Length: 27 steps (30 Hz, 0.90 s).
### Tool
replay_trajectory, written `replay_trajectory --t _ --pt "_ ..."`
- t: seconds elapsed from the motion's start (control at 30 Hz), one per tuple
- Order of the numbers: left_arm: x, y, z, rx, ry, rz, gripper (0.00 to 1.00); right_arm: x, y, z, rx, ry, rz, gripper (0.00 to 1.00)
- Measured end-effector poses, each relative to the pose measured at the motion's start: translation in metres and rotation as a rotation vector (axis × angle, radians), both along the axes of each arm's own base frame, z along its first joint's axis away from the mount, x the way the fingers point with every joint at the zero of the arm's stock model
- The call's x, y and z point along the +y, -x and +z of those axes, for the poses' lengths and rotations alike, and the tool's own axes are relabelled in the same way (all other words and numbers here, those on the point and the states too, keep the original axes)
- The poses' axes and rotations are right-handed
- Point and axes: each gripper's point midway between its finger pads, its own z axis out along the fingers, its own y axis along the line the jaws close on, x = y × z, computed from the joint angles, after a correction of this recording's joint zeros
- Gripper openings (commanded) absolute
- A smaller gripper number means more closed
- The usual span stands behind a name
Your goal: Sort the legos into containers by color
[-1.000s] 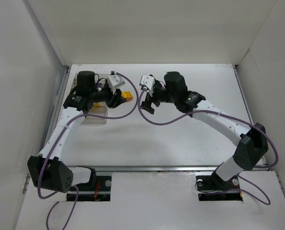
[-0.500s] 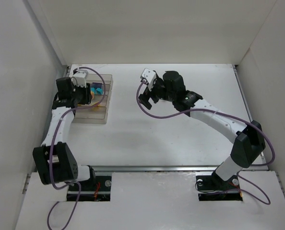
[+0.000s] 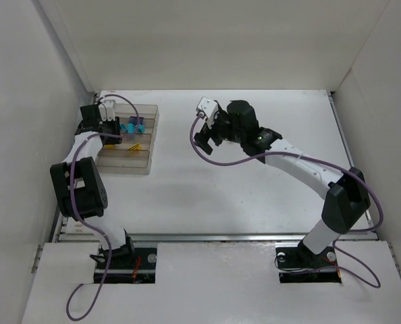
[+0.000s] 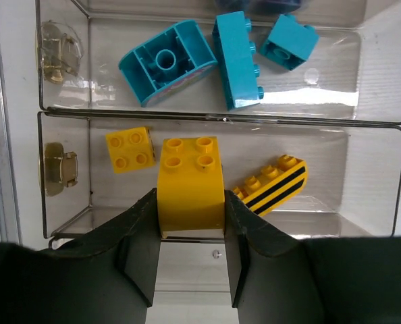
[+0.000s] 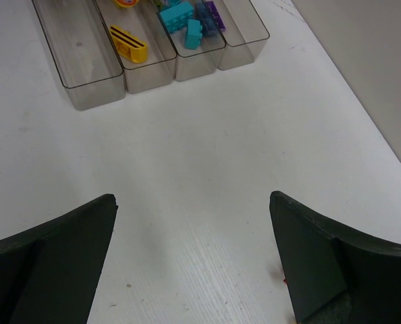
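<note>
My left gripper is to lower toward the gap between the small and striped yellow bricks and will then open to release the yellow lego [image 4: 190, 185].
My left gripper [image 4: 192, 226] is shut on a yellow 2x2 lego [image 4: 190, 185] and holds it over the yellow compartment of the clear tray [image 4: 383, 175]. That compartment holds a small yellow brick [image 4: 130, 149] and a yellow brick with black stripes [image 4: 271, 183]. The neighbouring compartment holds three cyan bricks [image 4: 235, 57]. In the top view the left gripper [image 3: 111, 128] is at the tray's [image 3: 123, 164] left end. My right gripper [image 3: 204, 140] is open and empty above the bare table, right of the tray. Its wrist view shows the tray [image 5: 86, 74] with cyan [image 5: 183, 20] and purple [image 5: 212, 15] bricks.
White walls enclose the table on the left, back and right. The tray lies close to the left wall [image 3: 65, 121]. The left arm's elbow [image 3: 79, 189] stands upright along the left edge. A purple cable [image 3: 221, 165] hangs from the right wrist.
My left arm has swung from the tray's right side across to its left end, carrying the yellow lego. The right gripper has shifted slightly left and stays open.
</note>
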Motion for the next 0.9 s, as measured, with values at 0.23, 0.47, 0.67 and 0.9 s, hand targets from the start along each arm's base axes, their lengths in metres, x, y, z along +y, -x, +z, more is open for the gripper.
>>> replay_trajectory --t 0.23,0.47,0.67,0.9 --pt "0.007 0.0 -0.019 0.056 0.008 0.025 0.21 0.002 -0.009 -0.004 0.005 0.007 -0.011 1.0" --pt "0.015 0.001 -0.037 0.139 0.036 0.061 1.0 -0.004 -0.04 0.014 -0.029 -0.015 -0.09 1.0" --pt "0.016 -0.01 -0.012 0.086 0.026 0.06 1.0 -0.048 -0.092 0.042 -0.056 -0.071 -0.3 1.0" --pt "0.004 -0.008 0.062 -0.071 -0.172 -0.028 1.0 -0.13 -0.148 0.085 -0.296 -0.076 -0.677 1.0"
